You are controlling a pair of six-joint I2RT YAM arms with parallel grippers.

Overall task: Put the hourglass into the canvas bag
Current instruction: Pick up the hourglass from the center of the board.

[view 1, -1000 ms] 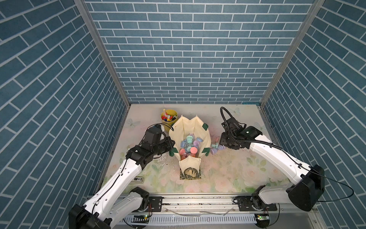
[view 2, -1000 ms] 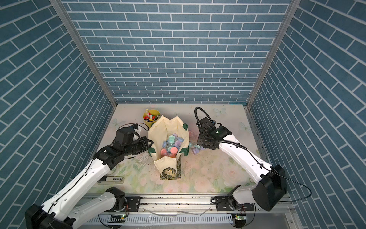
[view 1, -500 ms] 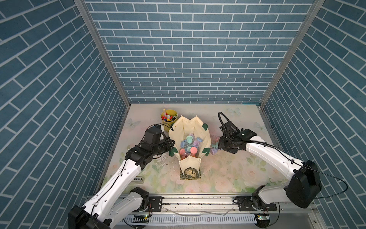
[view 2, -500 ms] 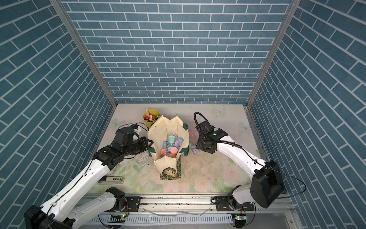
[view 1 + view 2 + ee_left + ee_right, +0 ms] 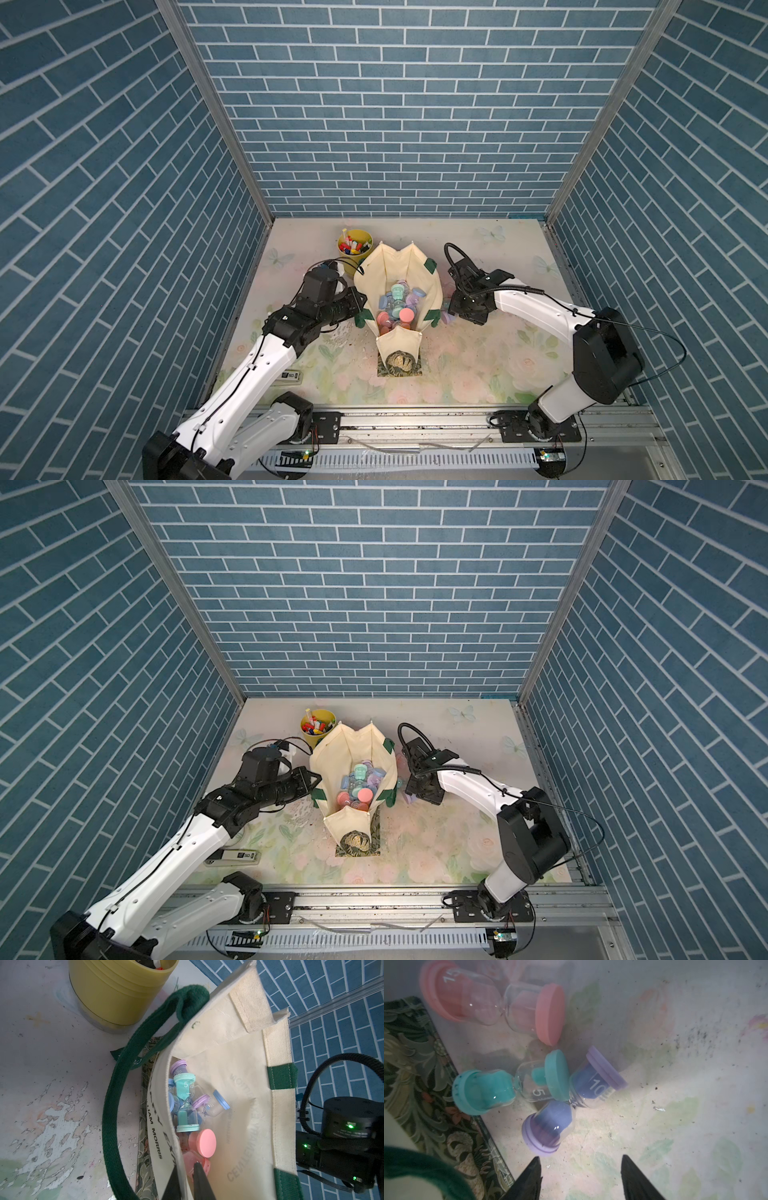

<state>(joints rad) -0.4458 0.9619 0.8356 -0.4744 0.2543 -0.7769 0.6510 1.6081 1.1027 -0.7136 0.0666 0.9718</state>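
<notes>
The right gripper's open fingers are still above the purple hourglass and short of it, so next it needs to lower, straddle its narrow neck beside the teal cap and close.
The cream canvas bag stands open mid-table, with several hourglasses lying inside it. My left gripper is shut on the bag's rim, one finger inside the bag and one outside, at the bag's left side in both top views. On the table to the right of the bag lie three hourglasses: purple, teal and pink. My right gripper hovers open just short of the purple one, with nothing between its fingers.
A yellow cup of markers stands behind the bag's left corner. The bag's dark green strap loops over the table beside my left gripper. A small white and black device lies near the front left. Blue brick walls enclose three sides.
My right gripper has opened wider and moved in closer to the bag and the hourglasses on the table. The left gripper has kept its hold on the rim.
</notes>
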